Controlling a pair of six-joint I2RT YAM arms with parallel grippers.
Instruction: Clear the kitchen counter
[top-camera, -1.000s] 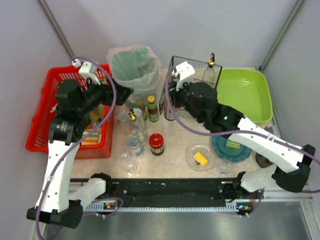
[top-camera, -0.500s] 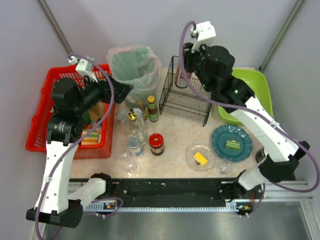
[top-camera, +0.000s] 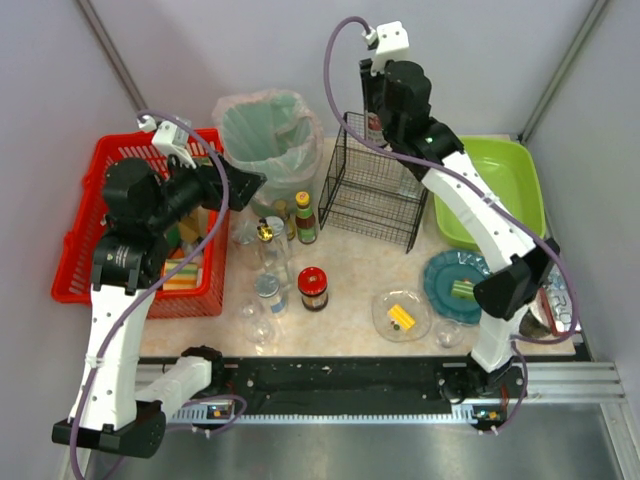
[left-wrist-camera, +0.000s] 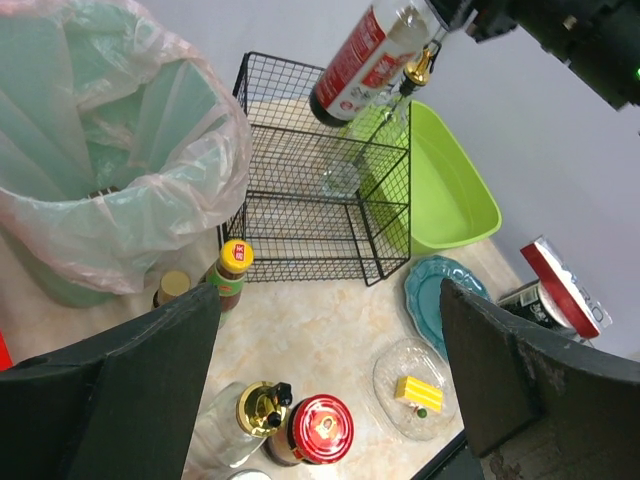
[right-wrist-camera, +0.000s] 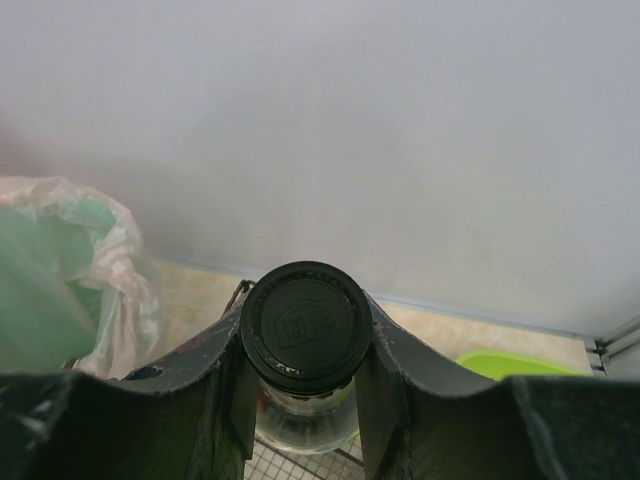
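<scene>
The bottle will go in the back of the black wire basket (top-camera: 375, 195), which is below my right gripper and has an empty spot. I will lower my right gripper next and release the bottle there.
The kitchen counter (top-camera: 350, 265) is the beige marbled tabletop, also in the left wrist view (left-wrist-camera: 330, 335). My right gripper (top-camera: 377, 112) is shut on the neck of a glass bottle (top-camera: 374, 130) with a red label and a black cap (right-wrist-camera: 305, 325). It holds the bottle high above the back of the black wire basket (top-camera: 375, 195). The bottle hangs tilted in the left wrist view (left-wrist-camera: 365, 55). My left gripper (top-camera: 238, 186) is open and empty (left-wrist-camera: 330, 300), above a red-lidded jar (left-wrist-camera: 322, 430) and a gold-capped glass bottle (left-wrist-camera: 258, 410).
A bagged bin (top-camera: 268, 135) and a red basket (top-camera: 85, 235) stand at the left, a green tub (top-camera: 490, 190) at the right. On the counter are a yellow-capped sauce bottle (top-camera: 304, 215), glasses (top-camera: 258, 325), a clear dish (top-camera: 401, 316) and a teal plate (top-camera: 462, 285).
My right arm has lifted the red-labelled bottle from beside the wire basket, up and back above it. My left arm has hardly moved.
</scene>
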